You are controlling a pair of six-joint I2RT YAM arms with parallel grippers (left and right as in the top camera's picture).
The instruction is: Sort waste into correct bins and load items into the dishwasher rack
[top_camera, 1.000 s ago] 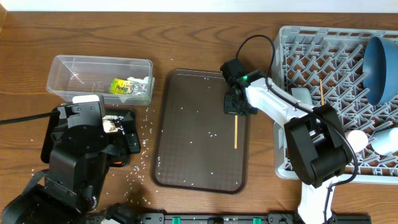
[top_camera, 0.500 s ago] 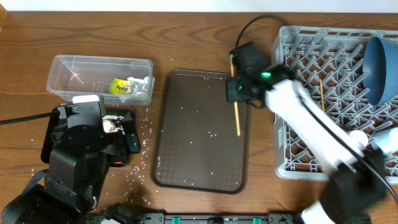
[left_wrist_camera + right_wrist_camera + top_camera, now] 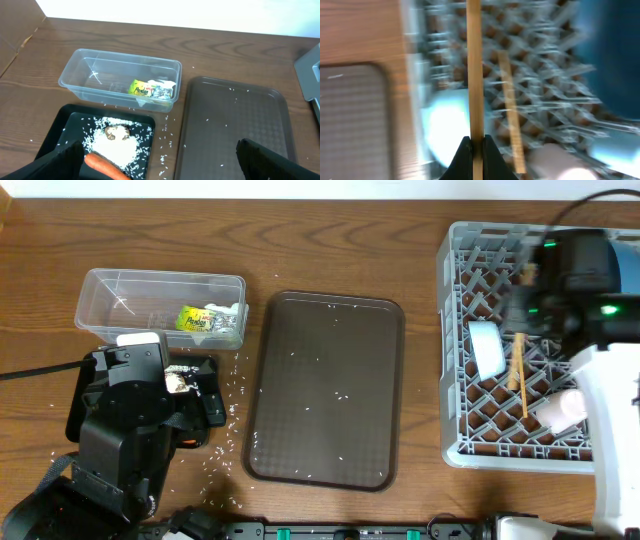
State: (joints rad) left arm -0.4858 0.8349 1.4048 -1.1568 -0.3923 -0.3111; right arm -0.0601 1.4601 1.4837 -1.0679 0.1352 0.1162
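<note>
My right gripper is going to move down between the light-blue cup and blue dish (image 3: 612,50) and let go next, since the open rack grid (image 3: 521,100) beside the second chopstick is below it.
My right gripper (image 3: 475,142) is shut on a wooden chopstick (image 3: 474,70) and holds it over the grey dishwasher rack (image 3: 470,445); the view is blurred by motion. A second chopstick (image 3: 511,112) lies in the rack, beside a light-blue cup (image 3: 487,348) and a pinkish cup (image 3: 560,408). The blue dish (image 3: 612,50) stands at the rack's far right. The white bowl is hidden. My left gripper (image 3: 162,165) is open over the black tray (image 3: 62,132), which holds the carrot (image 3: 102,167) and the brown scrap (image 3: 116,131) on rice. The wrapper (image 3: 150,90) lies in the clear tub (image 3: 90,70).
The brown serving tray (image 3: 325,390) lies between the bins and the rack, with only rice grains on it. Loose rice is scattered on the table next to the black tray (image 3: 225,405). My left arm covers most of the black tray in the overhead view.
My right arm has swung right from the serving tray's far right corner to over the rack, carrying the chopstick. The serving tray no longer holds a chopstick. My left arm has not moved.
</note>
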